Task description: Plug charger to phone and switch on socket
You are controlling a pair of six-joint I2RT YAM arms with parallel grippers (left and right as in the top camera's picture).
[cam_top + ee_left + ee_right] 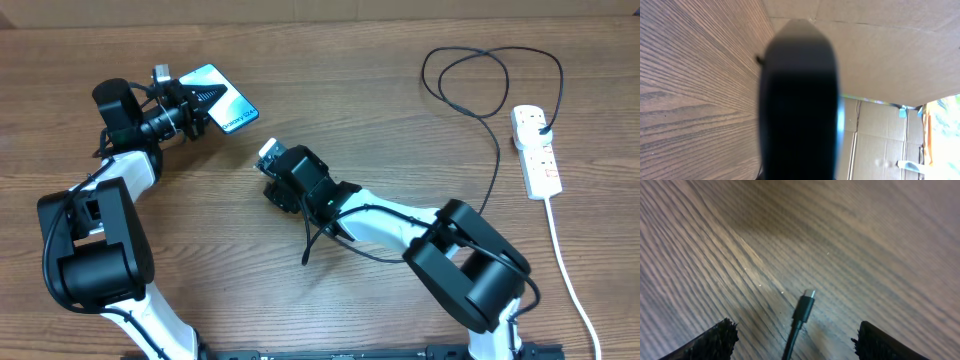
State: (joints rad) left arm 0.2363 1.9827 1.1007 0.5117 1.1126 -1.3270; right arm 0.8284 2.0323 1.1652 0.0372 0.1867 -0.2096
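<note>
My right gripper will move down onto the small plug tip's black casing [803, 309] next, behind the plug tip's metal end.
The phone [222, 102], its blue-and-white screen lit, is held tilted off the table at the far left by my left gripper [203, 103], which is shut on it. In the left wrist view it is a dark blurred slab [800, 100] filling the centre. The charger, a thin black cable [497, 150], loops at the far right, with its black plug in the socket [535, 150]. Its small plug tip [804, 307] lies on the wood between the open fingers of my right gripper [796, 330]. That gripper [275, 180] hovers low at the table's centre.
The socket's thick white cord [565, 260] runs down the right side to the front edge. Cardboard walls [880, 50] stand behind the table. A loose black cable [310, 250] hangs by the right arm.
</note>
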